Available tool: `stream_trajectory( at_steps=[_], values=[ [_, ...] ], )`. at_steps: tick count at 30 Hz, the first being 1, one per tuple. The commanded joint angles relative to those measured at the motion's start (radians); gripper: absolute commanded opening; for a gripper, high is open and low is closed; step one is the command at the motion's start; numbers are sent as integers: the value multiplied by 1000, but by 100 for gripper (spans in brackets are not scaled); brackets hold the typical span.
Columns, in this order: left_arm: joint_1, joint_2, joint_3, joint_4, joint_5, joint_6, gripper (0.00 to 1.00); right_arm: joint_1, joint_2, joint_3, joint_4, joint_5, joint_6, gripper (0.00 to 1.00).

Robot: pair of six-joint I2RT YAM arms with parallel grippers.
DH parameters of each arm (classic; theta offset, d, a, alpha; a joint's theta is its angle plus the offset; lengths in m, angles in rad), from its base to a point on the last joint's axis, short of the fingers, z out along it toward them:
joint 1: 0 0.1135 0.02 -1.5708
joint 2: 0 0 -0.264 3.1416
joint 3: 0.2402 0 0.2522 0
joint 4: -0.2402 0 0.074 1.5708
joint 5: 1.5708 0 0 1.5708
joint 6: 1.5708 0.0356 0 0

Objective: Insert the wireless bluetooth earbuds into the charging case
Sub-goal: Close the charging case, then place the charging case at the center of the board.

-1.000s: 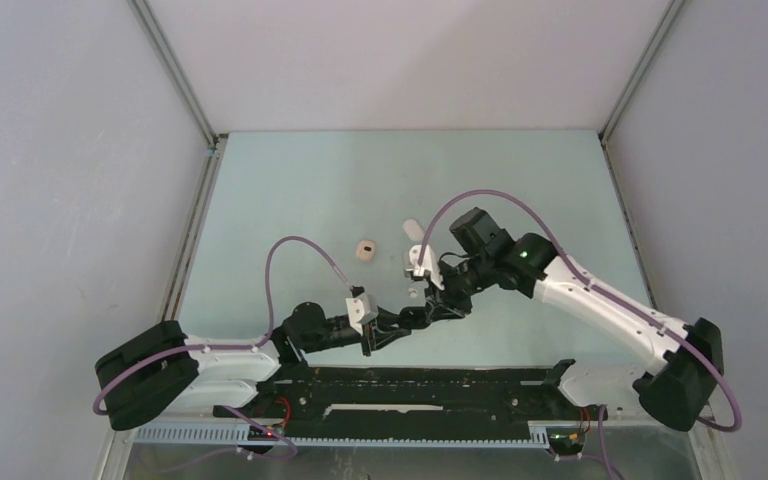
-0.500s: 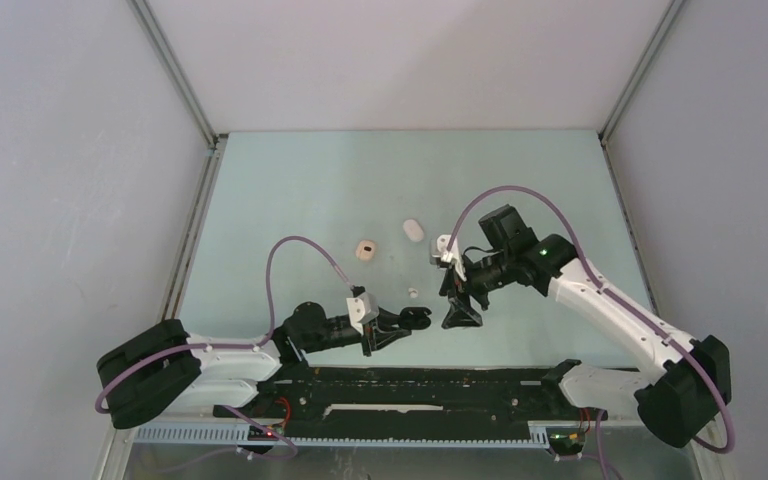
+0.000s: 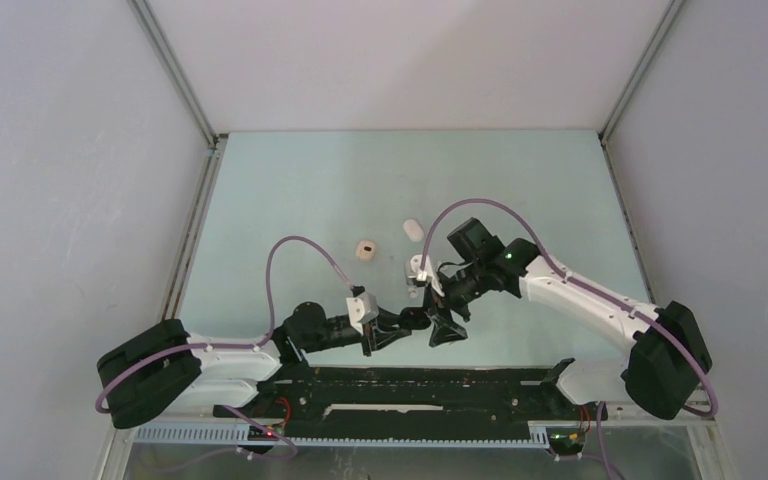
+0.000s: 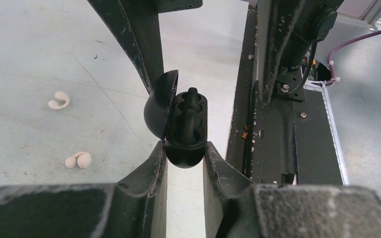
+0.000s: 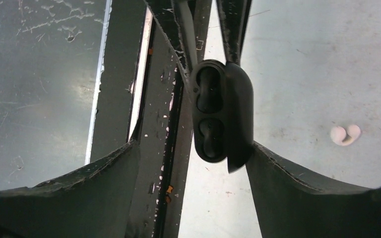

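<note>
The black charging case should go on the bare tabletop just short of the beige case, so my left gripper will next move outward and down to release it there.
My left gripper [image 4: 185, 153] is shut on the lower end of a black charging case [image 4: 186, 126], which it holds above the table with the lid [image 4: 159, 106] swung open to the left. Dark earbud shapes [image 4: 190, 119] sit in its two wells. My right gripper [image 5: 193, 146] is open and straddles the same case [image 5: 221, 114]; its right finger [image 5: 297, 188] is at the lid's edge and its left finger stands apart. From above, both grippers meet near the table's front centre [image 3: 430, 325]. Two white earbuds [image 4: 59, 100] [image 4: 78, 159] lie loose on the table, one also in the right wrist view [image 5: 345, 135].
A beige case [image 3: 365, 250] and a white case [image 3: 413, 229] lie on the table beyond the grippers. The black rail [image 3: 410, 390] of the arm bases runs along the near edge, just below the held case.
My right gripper opened, drew back to the right, then came back left and now straddles the case. The left gripper and the case have stayed put.
</note>
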Motion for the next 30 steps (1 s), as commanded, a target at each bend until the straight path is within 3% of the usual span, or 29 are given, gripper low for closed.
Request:
stream_trajectory(
  at_steps=[1,6,9,13,15,18,24,26,30],
  values=[
    [10,18,25,27,-15,-16,0,47,16,49,-18,-6,-47,81],
    [27,35,37,9,-40,-42,0,32,-110,77,-137,42,-59,82],
    [40,37,35,10,-55,-57,0,-89,-272,74,-212,89,-105,82],
    [43,54,50,8,-58,-64,0,-322,-421,-85,57,195,43,85],
    [47,65,69,-8,-98,-80,0,-397,-375,-152,195,125,140,85],
    [57,27,108,-112,-222,-139,0,-381,-276,-86,158,114,149,84],
    [118,-41,228,-504,-551,-297,1,-356,-254,-126,156,193,127,84],
    [205,-26,229,-534,-537,-427,1,-353,-253,-133,151,197,115,84],
    [372,63,173,-404,-378,-642,7,-330,-245,-140,142,228,84,83]
  ],
)
